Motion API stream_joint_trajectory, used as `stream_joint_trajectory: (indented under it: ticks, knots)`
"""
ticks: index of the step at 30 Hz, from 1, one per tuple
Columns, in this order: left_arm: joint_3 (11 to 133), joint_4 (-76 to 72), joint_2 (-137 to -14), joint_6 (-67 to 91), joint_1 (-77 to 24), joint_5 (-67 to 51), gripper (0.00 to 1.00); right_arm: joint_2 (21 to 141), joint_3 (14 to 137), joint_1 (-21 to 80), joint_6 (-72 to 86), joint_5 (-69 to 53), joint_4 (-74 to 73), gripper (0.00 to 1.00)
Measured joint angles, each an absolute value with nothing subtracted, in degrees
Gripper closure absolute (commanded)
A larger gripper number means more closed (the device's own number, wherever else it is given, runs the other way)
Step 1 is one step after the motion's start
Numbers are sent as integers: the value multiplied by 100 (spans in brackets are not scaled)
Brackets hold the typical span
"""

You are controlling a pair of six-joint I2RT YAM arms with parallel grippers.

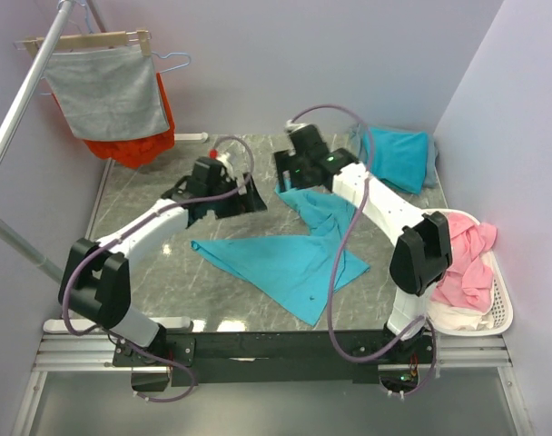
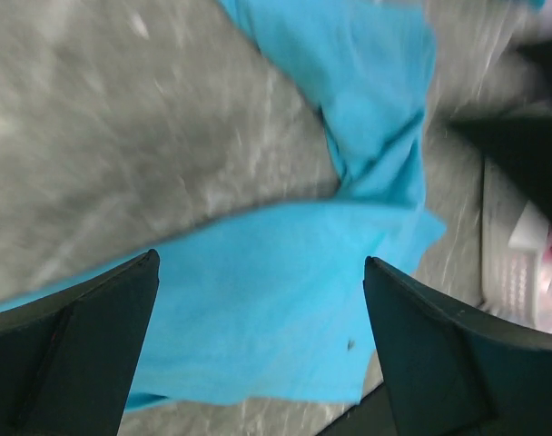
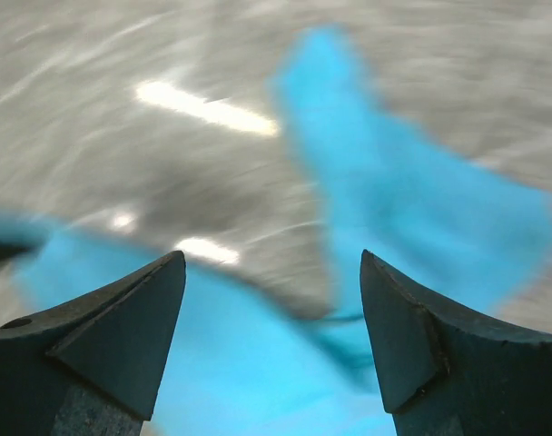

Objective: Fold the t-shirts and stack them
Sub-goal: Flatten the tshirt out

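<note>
My right gripper will lower onto the shirt's bunched far fold (image 1: 307,198) (image 3: 359,186), moving to the right in the top view, since that cloth lies below it on that side.
A turquoise t-shirt (image 1: 290,259) lies loosely spread on the marble table, with a crumpled part running up toward the back (image 1: 321,207). A second turquoise t-shirt (image 1: 399,154) lies folded at the back right. My left gripper (image 1: 247,196) is open and empty above the table, just left of the spread shirt's upper part. In the left wrist view the gripper (image 2: 262,260) hovers over the shirt (image 2: 285,291). My right gripper (image 1: 290,173) is open and empty above the shirt's far end. In the right wrist view the gripper (image 3: 271,256) has the blurred shirt (image 3: 412,209) below it.
A white basket (image 1: 501,313) with pink clothes stands at the right edge. A grey cloth (image 1: 108,91) and an orange-red garment (image 1: 142,145) hang from a rack at the back left. A slanted metal pole (image 1: 22,95) crosses the left side.
</note>
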State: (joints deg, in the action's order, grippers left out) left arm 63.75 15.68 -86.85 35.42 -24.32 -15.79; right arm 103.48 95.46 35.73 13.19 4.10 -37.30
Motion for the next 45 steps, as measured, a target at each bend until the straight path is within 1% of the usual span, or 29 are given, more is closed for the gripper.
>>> stream_joint_trajectory:
  ticks: [4, 7, 14, 24, 27, 28, 30, 31, 32, 33, 34, 36, 37, 41, 45]
  knots:
    - [6152, 1518, -8906, 3538, -2847, -1702, 1, 10656, 9644, 2821, 1251, 792, -3745, 16]
    - [6042, 1426, -9030, 3538, -3107, -1804, 1, 11118, 9876, 2547, 1164, 856, -3809, 17]
    - [5964, 1306, -9111, 3538, -3710, -1977, 0, 12040, 10451, 2421, 989, 513, -3979, 18]
    - [5968, 1267, -9876, 3516, -4482, -1962, 1, 12610, 11000, 2403, 897, 185, -4274, 21]
    - [5992, 1273, -10101, 3516, -4582, -1955, 1, 12781, 11100, 2383, 854, 86, -4318, 26]
    - [6007, 1262, -10169, 3516, -4611, -1964, 1, 12811, 11100, 2375, 840, 43, -4342, 34]
    - [6062, 1243, -10204, 3522, -4628, -1984, 8, 12870, 11100, 2355, 801, -56, -4383, 45]
    - [6082, 1223, -10230, 3522, -4648, -1984, 20, 12888, 11100, 2340, 797, -119, -4390, 64]
    - [6101, 1194, -10269, 3529, -4668, -1986, 31, 12921, 11102, 2318, 790, -196, -4405, 74]
    - [6125, 1179, -10304, 3533, -4692, -1988, 45, 12949, 11104, 2296, 768, -259, -4418, 90]
    - [6139, 1166, -10342, 3564, -4711, -1988, 69, 12971, 11109, 2270, 768, -309, -4423, 98]
    - [6149, 1179, -10429, 3562, -4759, -1975, 84, 13002, 11107, 2222, 764, -390, -4427, 100]
    - [6149, 1199, -10466, 3557, -4777, -1966, 99, 13004, 11100, 2196, 781, -412, -4425, 100]
    - [6184, 1367, -10497, 3492, -4821, -1831, 99, 12831, 10774, 2095, 827, -395, -4241, 100]
    - [6420, 1857, -10442, 3334, -4805, -1452, 99, 12092, 9966, 2023, 963, -174, -4069, 100]
